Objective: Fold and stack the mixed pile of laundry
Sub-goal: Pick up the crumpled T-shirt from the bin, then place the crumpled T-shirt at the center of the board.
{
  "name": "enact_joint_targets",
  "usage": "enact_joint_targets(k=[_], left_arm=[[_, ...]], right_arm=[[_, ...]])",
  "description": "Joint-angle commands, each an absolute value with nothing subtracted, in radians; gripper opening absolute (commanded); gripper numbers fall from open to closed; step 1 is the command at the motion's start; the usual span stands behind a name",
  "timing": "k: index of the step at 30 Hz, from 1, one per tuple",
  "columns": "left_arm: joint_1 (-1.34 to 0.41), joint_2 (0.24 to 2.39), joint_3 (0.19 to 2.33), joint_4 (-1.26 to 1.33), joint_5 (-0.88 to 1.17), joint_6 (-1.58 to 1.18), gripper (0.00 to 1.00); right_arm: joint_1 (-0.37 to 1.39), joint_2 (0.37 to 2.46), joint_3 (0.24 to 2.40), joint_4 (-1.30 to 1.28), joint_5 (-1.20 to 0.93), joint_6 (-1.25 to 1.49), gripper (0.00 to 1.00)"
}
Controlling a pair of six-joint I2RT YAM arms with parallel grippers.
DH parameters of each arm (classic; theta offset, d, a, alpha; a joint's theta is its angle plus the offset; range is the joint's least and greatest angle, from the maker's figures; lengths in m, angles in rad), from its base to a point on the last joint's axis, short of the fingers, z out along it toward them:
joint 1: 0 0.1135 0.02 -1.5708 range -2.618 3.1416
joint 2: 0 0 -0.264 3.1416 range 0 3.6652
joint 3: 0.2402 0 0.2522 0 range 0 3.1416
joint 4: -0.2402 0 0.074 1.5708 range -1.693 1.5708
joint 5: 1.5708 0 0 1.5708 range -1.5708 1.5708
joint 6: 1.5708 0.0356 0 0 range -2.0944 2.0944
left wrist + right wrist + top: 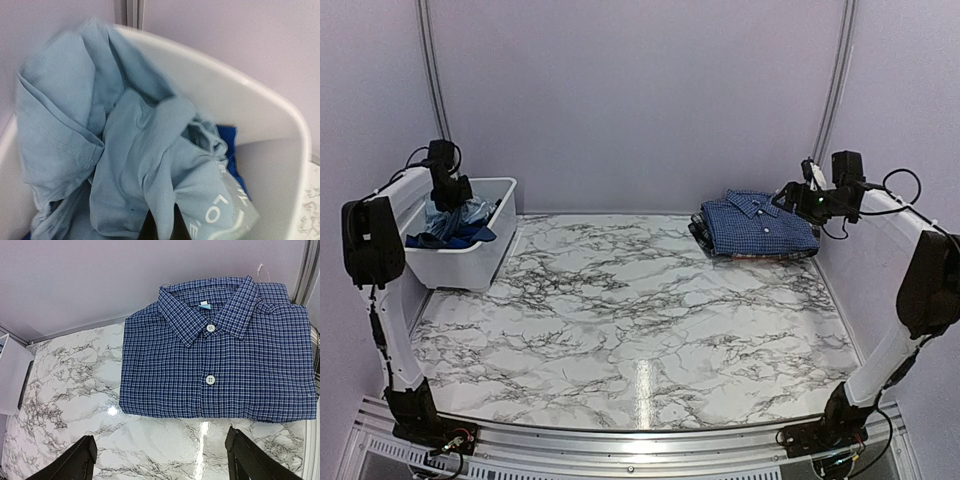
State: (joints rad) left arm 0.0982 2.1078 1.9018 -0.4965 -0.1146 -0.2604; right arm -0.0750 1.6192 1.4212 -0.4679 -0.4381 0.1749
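Bare marble is to the right of my left gripper in the top view, so I should lift the T-shirt (125, 140) past the rim of the bin, lower it and let go of it there.
A light blue T-shirt (125, 140) lies bunched in the white bin (272, 165), with white lettering on one fold. My left gripper (162, 227) is shut on a ridge of that T-shirt; in the top view the left gripper (451, 192) reaches down into the bin (460, 265). A royal blue garment (228, 142) shows beneath the T-shirt. At the back right, a navy small-check button shirt (758, 225) lies folded on top of a dark folded piece (698, 233). My right gripper (162, 462) hovers open over bare table just in front of the check shirt (220, 355), holding nothing.
The marble table (640, 320) spreads between the bin at back left and the folded stack at back right. Lilac walls close the back and both sides. A corner of the bin (12, 375) shows at the left of the right wrist view.
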Motion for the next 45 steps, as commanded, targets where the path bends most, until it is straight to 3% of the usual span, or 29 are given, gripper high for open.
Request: enact_joint_targets(k=[1,16,24,30,35,38,43,45], left_arm=[[0.094,1.87,1.942,-0.42,-0.058,-0.222,0.0],[0.014,1.532,1.98,-0.168,0.272,-0.387,0.0],[-0.3,1.534,2.135,-0.127,0.367,-0.416,0.0],[-0.444,1.584,2.287,-0.117,0.369,-0.46,0.0],[-0.542,1.616,2.285,-0.077,0.394,-0.553,0.0],[-0.567,1.599,2.173,-0.028,0.394,-0.647,0.0],[-0.507,1.426,1.646,0.043,0.182,-0.747,0.0],[-0.451,1.432,1.515,-0.032,0.165,-0.749,0.07]], right_arm=[[-0.074,1.58,1.429,-0.45,-0.47,0.186,0.84],[-0.029,1.527,1.372,-0.418,-0.498,0.221,0.82],[-0.016,1.486,1.338,-0.404,-0.504,0.246,0.82],[-0.016,1.457,1.316,-0.398,-0.514,0.262,0.82],[-0.017,1.445,1.307,-0.394,-0.519,0.275,0.82],[-0.016,1.44,1.302,-0.394,-0.522,0.278,0.82],[-0.016,1.426,1.269,-0.402,-0.526,0.269,0.82],[-0.014,1.419,1.244,-0.41,-0.539,0.263,0.82]])
